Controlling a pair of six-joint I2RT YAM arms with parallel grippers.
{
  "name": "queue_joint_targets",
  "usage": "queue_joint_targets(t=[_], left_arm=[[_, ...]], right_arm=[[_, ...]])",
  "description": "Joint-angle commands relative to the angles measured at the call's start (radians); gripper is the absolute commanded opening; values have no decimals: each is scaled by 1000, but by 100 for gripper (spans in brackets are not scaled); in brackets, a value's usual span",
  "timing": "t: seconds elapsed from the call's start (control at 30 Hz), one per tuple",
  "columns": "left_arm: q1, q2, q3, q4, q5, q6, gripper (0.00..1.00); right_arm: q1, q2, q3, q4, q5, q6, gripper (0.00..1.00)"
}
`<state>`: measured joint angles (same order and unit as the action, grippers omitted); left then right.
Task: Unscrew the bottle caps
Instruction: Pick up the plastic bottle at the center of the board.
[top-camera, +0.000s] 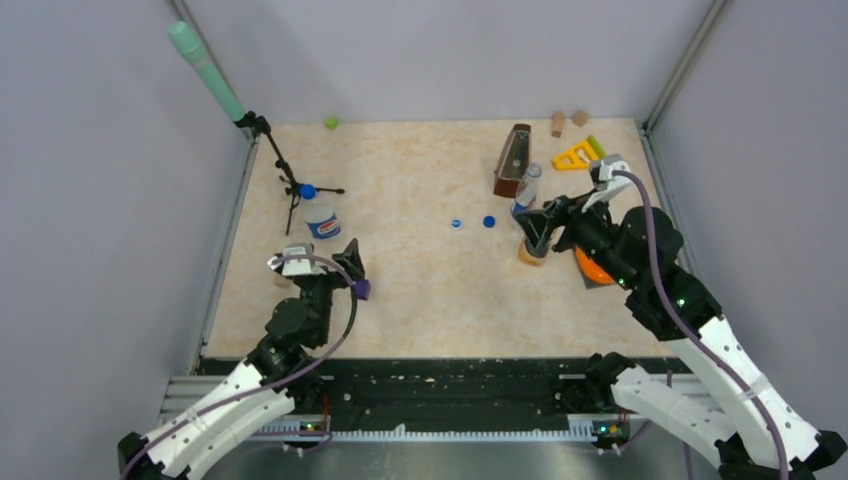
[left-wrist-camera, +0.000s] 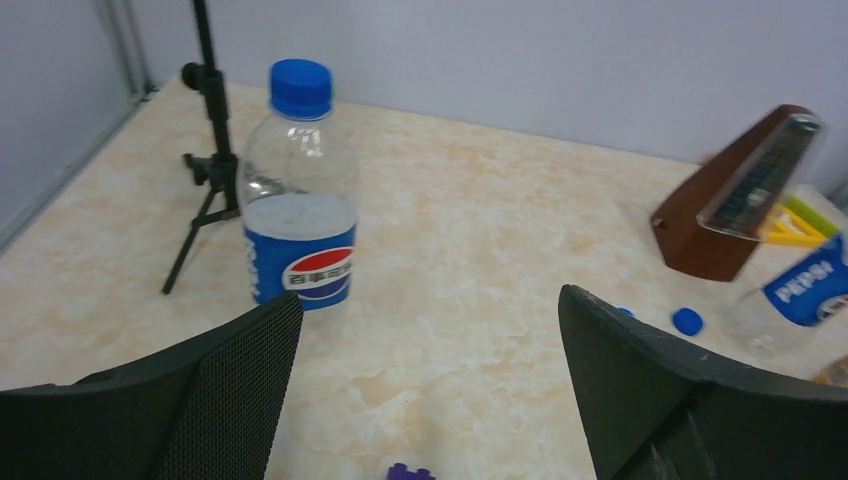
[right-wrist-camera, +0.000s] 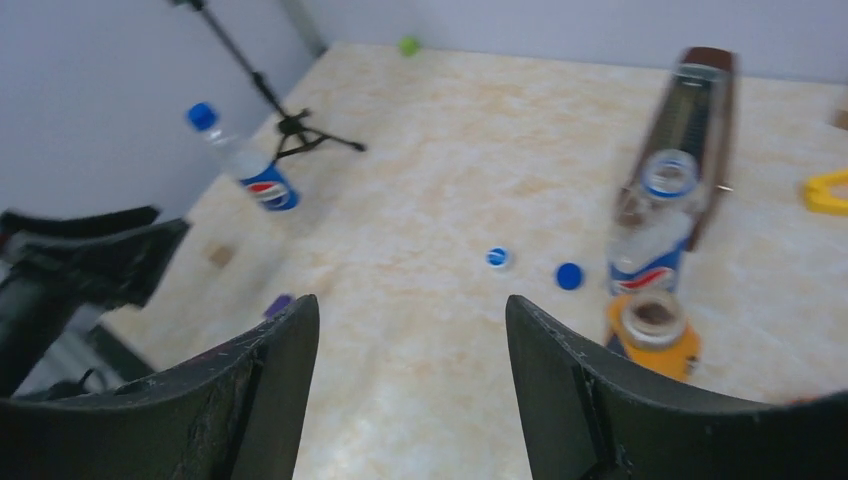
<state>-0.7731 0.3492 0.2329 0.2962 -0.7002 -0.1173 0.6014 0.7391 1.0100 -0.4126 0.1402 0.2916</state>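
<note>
The dark blue cap is still on the Pepsi bottle, so my left gripper will next move outward to the clear body above its label (top-camera: 317, 212) (left-wrist-camera: 300, 170) and close there.
A Pepsi bottle (top-camera: 320, 220) stands at the left with a dark blue cap (top-camera: 307, 191) screwed on; the left wrist view shows the bottle (left-wrist-camera: 299, 215) and its cap (left-wrist-camera: 300, 88) ahead, left of centre. Two loose caps lie mid-table: a paler white-blue one (top-camera: 456, 223) and a dark blue one (top-camera: 489, 222). An uncapped Pepsi bottle (right-wrist-camera: 652, 225) and an uncapped orange bottle (right-wrist-camera: 652, 330) stand at the right. My left gripper (top-camera: 322, 258) is open and empty, short of the capped bottle. My right gripper (top-camera: 545, 222) is open and empty beside the uncapped bottles.
A black tripod stand (top-camera: 285, 175) stands just behind the capped bottle. A brown metronome (top-camera: 513, 160) stands behind the open Pepsi bottle. A purple cube (top-camera: 362, 290) lies by my left gripper. A green cube (top-camera: 330, 122), wooden blocks (top-camera: 567, 121) and a yellow triangle (top-camera: 577, 156) lie along the back.
</note>
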Motion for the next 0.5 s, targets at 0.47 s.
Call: queue_joint_targets(t=[0.47], left_arm=[[306,41,58,-104,-34,53,98]], right_arm=[[289,222,-12,228,-326,15,68]])
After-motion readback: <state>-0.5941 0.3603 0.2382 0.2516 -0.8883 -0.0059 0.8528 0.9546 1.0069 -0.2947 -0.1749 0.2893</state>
